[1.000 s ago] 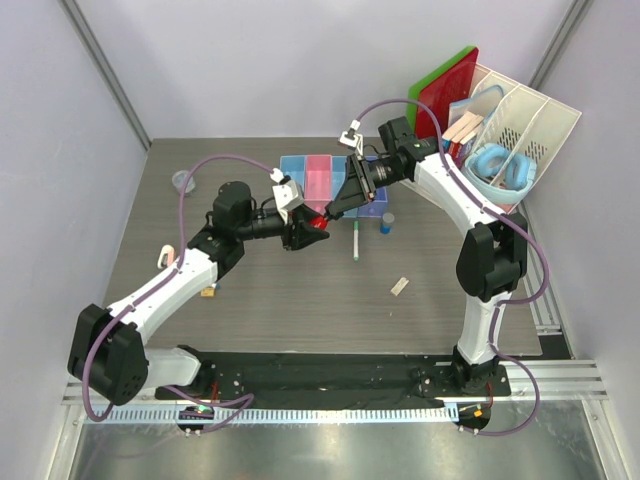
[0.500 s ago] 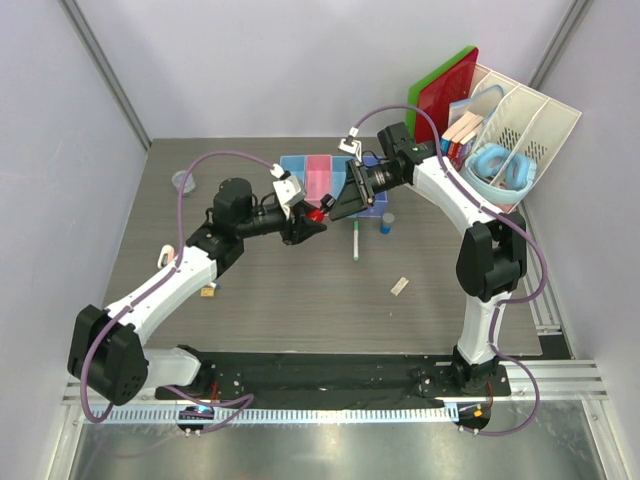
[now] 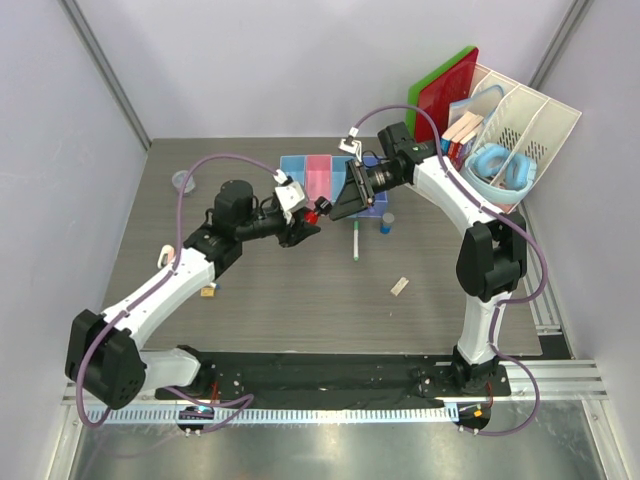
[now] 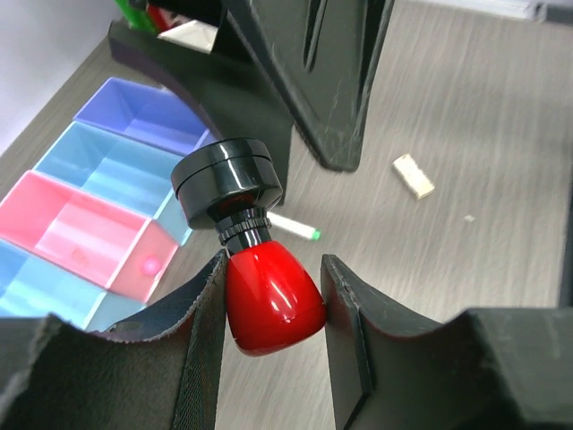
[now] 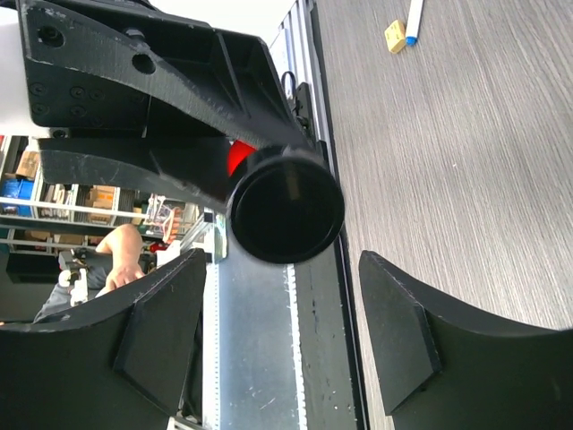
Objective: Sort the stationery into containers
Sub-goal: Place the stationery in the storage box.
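The left gripper moves outward and down into the blue end tray (image 3: 292, 167) next and releases the cylinder, since the tray lies outward of and below the gripper.
My left gripper (image 4: 273, 300) is shut on the red-black cylinder (image 4: 269, 291), gripping its red end, with the black cap (image 4: 224, 175) pointing away. In the top view the left gripper (image 3: 308, 220) holds the cylinder (image 3: 320, 207) above the table, just in front of the pink tray (image 3: 318, 176). My right gripper (image 3: 333, 208) is open and faces it. In the right wrist view the cap (image 5: 286, 204) sits just ahead of the spread fingers, and the right gripper (image 5: 282, 345) is empty. The blue tray (image 3: 293, 170), light blue tray (image 4: 107, 166) and lavender tray (image 3: 374, 207) stand in a row.
A white pen with green tip (image 3: 356, 240), a blue cylinder (image 3: 387, 222) and an eraser (image 3: 400, 287) lie right of centre. A yellow piece (image 3: 208, 291) and a blue-tipped marker (image 5: 413, 18) lie by the left arm. A white file rack (image 3: 520, 125) with headphones stands at the back right.
My left gripper has drawn the red-black cylinder slightly to the left, away from the right gripper's open fingers. The right gripper shifted slightly and opened wider.
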Available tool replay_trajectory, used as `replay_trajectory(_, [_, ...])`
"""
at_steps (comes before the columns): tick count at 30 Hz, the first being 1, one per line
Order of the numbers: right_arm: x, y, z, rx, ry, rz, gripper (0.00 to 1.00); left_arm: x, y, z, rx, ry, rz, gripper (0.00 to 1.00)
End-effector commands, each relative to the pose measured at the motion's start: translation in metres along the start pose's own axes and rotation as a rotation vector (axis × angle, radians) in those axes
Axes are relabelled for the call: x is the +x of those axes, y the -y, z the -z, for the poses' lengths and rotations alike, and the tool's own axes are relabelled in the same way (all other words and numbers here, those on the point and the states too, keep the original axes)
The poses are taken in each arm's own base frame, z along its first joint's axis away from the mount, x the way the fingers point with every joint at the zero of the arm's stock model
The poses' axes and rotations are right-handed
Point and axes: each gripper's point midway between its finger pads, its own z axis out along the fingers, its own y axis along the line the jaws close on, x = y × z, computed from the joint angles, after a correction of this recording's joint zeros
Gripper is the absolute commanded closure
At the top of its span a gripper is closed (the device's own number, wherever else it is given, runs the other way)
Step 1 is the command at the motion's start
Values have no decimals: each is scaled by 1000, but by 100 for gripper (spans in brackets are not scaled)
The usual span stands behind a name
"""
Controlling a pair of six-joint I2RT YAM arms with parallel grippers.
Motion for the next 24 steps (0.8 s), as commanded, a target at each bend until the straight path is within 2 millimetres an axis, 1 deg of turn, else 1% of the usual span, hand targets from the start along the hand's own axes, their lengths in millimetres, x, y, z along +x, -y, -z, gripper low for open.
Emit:
replay_trajectory(1, [-16,-28,19,28,48,115,25,-11,-11,12,-66,-30,-115,100])
replay_trajectory(5, [-25,-23,36,87,85,135,25,-3,-20,16,-102,-109,-103,100])
replay_trajectory(6, [-28,-19,40,119,94,142,26,0,-21,16,-99,-133,-99,100])
replay_trajectory(7, [-29,-17,43,146,100,147,25,-11,-28,16,-116,-135,-115,100])
replay_trajectory(8, [-31,-14,50,174,114,156,25,7,-27,14,-91,-214,-80,100])
replay_trajectory(9, [-31,-9,54,215,117,157,26,8,-30,14,-89,-237,-72,100])
replay_trajectory(10, [-33,-8,58,245,123,167,26,-5,-38,15,-101,-236,-90,100])
replay_trajectory(11, [-32,-5,64,270,128,182,25,3,-40,17,-98,-288,-67,100])
replay_trajectory(12, [-31,-5,67,285,129,180,25,12,-47,14,-95,-326,-48,100])
replay_trajectory(13, [-30,-3,73,338,130,190,25,-1,-58,13,-109,-323,-73,100])
replay_trajectory(14, [-28,0,78,358,127,215,26,7,-61,17,-103,-374,-56,100])
replay_trajectory(15, [-24,0,80,380,118,213,25,22,-71,13,-98,-422,-30,100])
replay_trajectory(16, [-21,2,85,430,111,232,25,13,-79,16,-94,-443,-39,100])
replay_trajectory(17, [-18,3,90,451,104,255,25,14,-86,17,-92,-463,-29,100])
replay_trajectory(18, [-12,6,93,473,91,249,25,13,-108,12,-105,-479,-21,100])
replay_trajectory(19, [-9,4,98,500,92,264,25,22,-110,17,-89,-537,-1,100])
replay_trajectory(20, [-8,5,105,519,98,268,25,30,-125,21,-117,-576,17,100])
replay_trajectory(21, [-2,7,107,528,94,259,25,28,-145,13,-134,-589,19,100])
replay_trajectory(22, [-1,7,112,543,101,262,25,39,-152,16,-137,-634,52,100])
replay_trajectory(23, [0,3,119,561,115,274,25,42,-168,20,-173,-644,82,100])
replay_trajectory(24, [5,4,122,570,113,276,25,49,-186,12,-191,-651,90,100])
